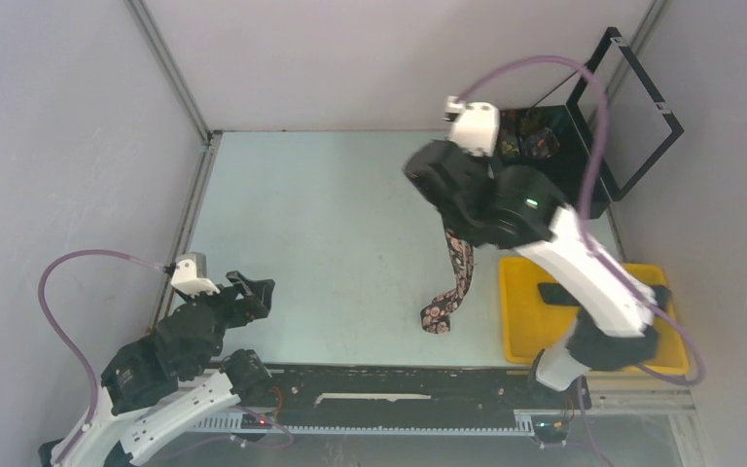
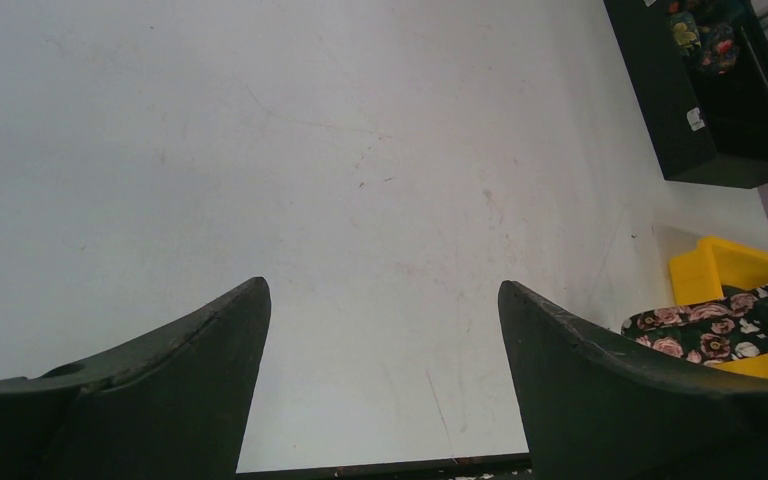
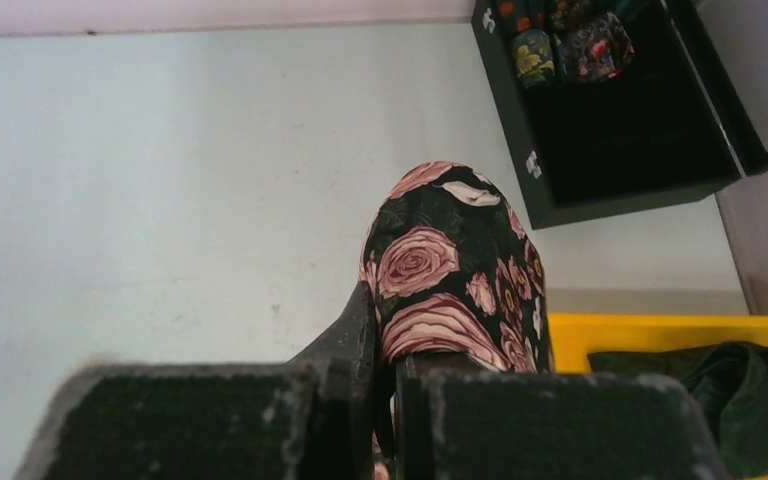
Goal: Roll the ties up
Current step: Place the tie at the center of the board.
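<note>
My right gripper lowers and releases the tie next on the bare table (image 3: 392,115) below it, beside the black box. The tie's lower end is already on the tabletop.
A black tie with pink roses (image 1: 454,277) hangs from my raised right arm, and its lower end curls on the table. In the right wrist view my right gripper (image 3: 388,345) is shut on this tie (image 3: 450,270), which drapes over the fingers. The tie's end (image 2: 720,332) also shows in the left wrist view. A plain greenish-black tie (image 1: 556,293) (image 3: 735,385) lies in the yellow tray (image 1: 517,336). My left gripper (image 1: 253,292) (image 2: 382,288) stands open and holds nothing, low over the table's near left.
A black box (image 1: 595,190) (image 3: 520,150) (image 2: 680,110) stands at the back right with its lid (image 1: 632,107) up. It holds rolled patterned ties (image 1: 530,136) (image 3: 560,40) (image 2: 705,35). The yellow tray (image 3: 640,330) (image 2: 720,265) sits near right. Walls enclose the table.
</note>
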Controlling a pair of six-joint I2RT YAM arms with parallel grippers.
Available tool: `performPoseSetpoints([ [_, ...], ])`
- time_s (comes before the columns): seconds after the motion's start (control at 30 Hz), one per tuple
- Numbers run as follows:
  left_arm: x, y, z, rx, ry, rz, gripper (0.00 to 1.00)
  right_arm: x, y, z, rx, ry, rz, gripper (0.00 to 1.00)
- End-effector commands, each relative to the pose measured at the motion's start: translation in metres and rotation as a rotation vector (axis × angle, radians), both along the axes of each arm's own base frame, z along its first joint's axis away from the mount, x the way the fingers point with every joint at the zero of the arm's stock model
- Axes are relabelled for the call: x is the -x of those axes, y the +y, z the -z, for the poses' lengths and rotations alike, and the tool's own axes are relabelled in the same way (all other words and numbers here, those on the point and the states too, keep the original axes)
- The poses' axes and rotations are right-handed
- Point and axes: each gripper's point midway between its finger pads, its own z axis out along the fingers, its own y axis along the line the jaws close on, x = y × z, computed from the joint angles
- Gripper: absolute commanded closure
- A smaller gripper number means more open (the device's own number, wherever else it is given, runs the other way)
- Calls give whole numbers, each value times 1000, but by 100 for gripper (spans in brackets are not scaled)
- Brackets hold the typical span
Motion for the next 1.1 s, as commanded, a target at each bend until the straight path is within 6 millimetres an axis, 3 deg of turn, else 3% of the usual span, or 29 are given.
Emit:
performPoseSetpoints([
  [0.0, -2, 5, -2, 13, -11, -41, 10, -54, 53, 61, 132, 140, -6, 100],
  [0.17, -2, 4, -1, 13, -9, -38, 10, -117, 82, 111, 187, 220, 11, 100],
  [0.3, -3, 4, -1, 9, -6, -37, 10, -162, 92, 158, 175, 285, 7, 100],
  [0.57, -4, 1, 1, -8, 4, -32, 9, -228, 69, 250, 113, 446, 21, 100],
  [0.7, -6, -3, 3, -25, 16, -20, 9, -254, 54, 276, 56, 486, 18, 98],
  [0.77, -8, -10, 3, -43, 24, 6, 9, -269, 45, 285, -5, 498, 19, 83],
  [0.83, -11, -18, 5, -81, 50, 31, 8, -283, 41, 293, -82, 513, -6, 47],
  [0.87, -12, -23, 6, -105, 66, 45, 8, -289, 34, 295, -125, 525, -12, 33],
  [0.97, -18, -39, 8, -163, 123, 87, 8, -295, 24, 279, -184, 517, -21, 20],
  [1.07, -24, -66, 10, -184, 176, 159, 10, -293, 14, 251, -188, 482, -33, 16],
])
